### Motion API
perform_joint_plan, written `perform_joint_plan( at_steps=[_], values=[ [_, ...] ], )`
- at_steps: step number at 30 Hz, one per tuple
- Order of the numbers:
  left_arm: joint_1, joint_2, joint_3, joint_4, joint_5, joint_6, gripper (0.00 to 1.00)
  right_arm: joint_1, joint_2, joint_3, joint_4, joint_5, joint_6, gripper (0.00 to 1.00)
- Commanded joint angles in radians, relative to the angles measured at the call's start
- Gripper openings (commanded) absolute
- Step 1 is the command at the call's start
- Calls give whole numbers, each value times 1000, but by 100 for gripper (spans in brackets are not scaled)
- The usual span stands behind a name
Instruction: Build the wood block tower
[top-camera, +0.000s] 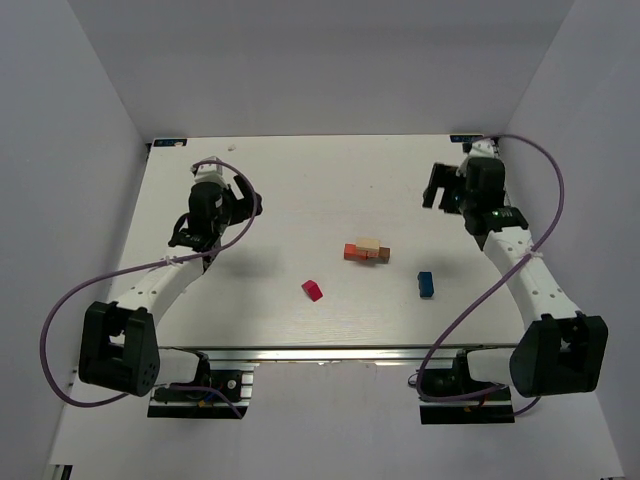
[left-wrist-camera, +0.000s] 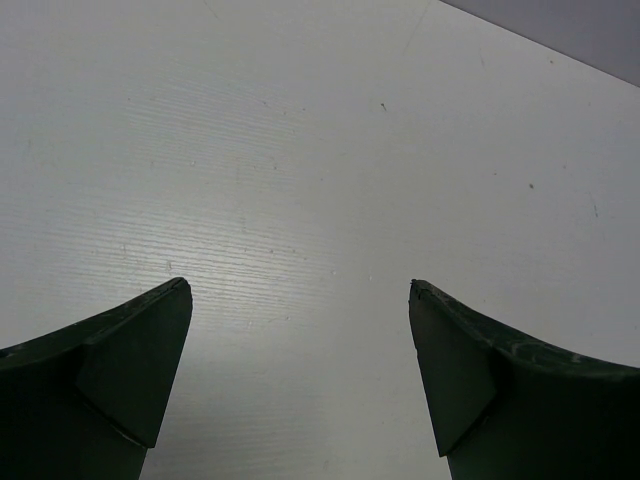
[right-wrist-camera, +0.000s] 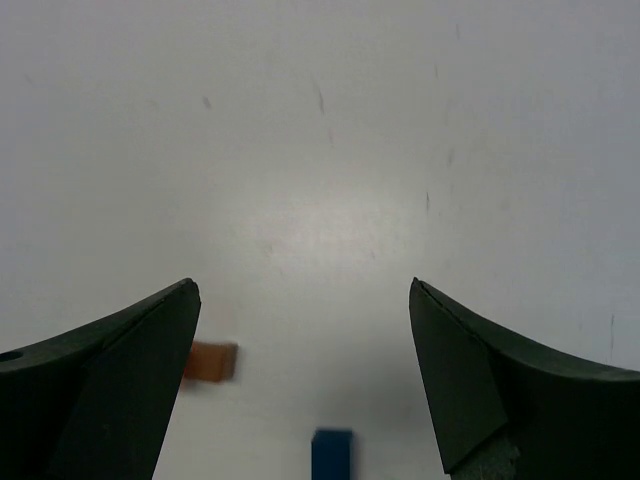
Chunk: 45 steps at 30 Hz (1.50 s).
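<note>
I need to move my open right gripper back and down, with its fingers on both sides of the narrow width of the blue block (top-camera: 425, 284), which is below it and nearer the base.
The wood block tower (top-camera: 366, 251) is a low cluster of orange-red, tan and brown blocks lying at mid-table. A magenta-red block (top-camera: 313, 290) lies apart to its front left, and a blue block (top-camera: 425, 284) to its front right. My left gripper (top-camera: 243, 200) hovers open over the far left of the table; in the left wrist view its gripper (left-wrist-camera: 300, 290) has only bare table between the fingers. My right gripper (top-camera: 437, 187) is open at the far right, holding nothing. The right wrist view shows that gripper (right-wrist-camera: 303, 290) with the blue block (right-wrist-camera: 332, 452) and an orange block (right-wrist-camera: 210, 360) low in frame.
White walls enclose the table (top-camera: 300, 180) at the back and on both sides. Purple cables loop from each arm down to the bases at the near edge.
</note>
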Motion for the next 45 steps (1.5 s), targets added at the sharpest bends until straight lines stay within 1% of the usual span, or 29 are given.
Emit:
perform_joint_plan(
  at_steps=[1,3,6,7,10,16,22,29,34,35,37,38,40,41,43,44,45],
  values=[
    [12,-52,-20,-6,12,9,98,-32,-22,-147,-136,50,124,89],
    [14,-60,-29,1,14,9,98,-33,-42,-222,-144,45,104,89],
    [15,-61,-41,9,18,7,98,-33,-56,-274,-165,36,84,89],
    [15,-61,-43,9,20,4,98,-33,-59,-314,-165,27,80,89],
    [15,-61,-47,14,20,6,98,-33,-64,-377,-136,7,75,90],
    [17,-57,-46,11,18,4,98,-30,-27,-419,-118,-44,67,84],
    [17,-49,-47,17,20,4,98,-4,-18,-448,-84,-59,52,82],
    [17,-74,-59,12,4,6,98,54,0,-459,-85,-55,78,73],
    [19,-66,-60,20,10,4,98,68,43,-457,-108,40,133,60],
    [19,-58,-58,20,12,4,98,71,46,-457,-118,57,142,54],
    [19,-51,-53,17,12,4,98,69,39,-454,-127,88,156,50],
    [20,-49,-53,18,12,6,98,71,36,-453,-137,93,162,46],
    [20,-46,-53,18,14,1,98,69,22,-445,-147,111,170,43],
    [20,-48,-53,21,15,1,98,71,17,-443,-148,111,169,39],
    [20,-51,-56,26,20,3,98,72,4,-442,-151,102,167,34],
    [20,-52,-56,27,20,1,98,74,-3,-442,-148,94,149,27],
    [20,-54,-58,27,20,3,98,75,-16,-442,-129,80,132,25]
  ],
)
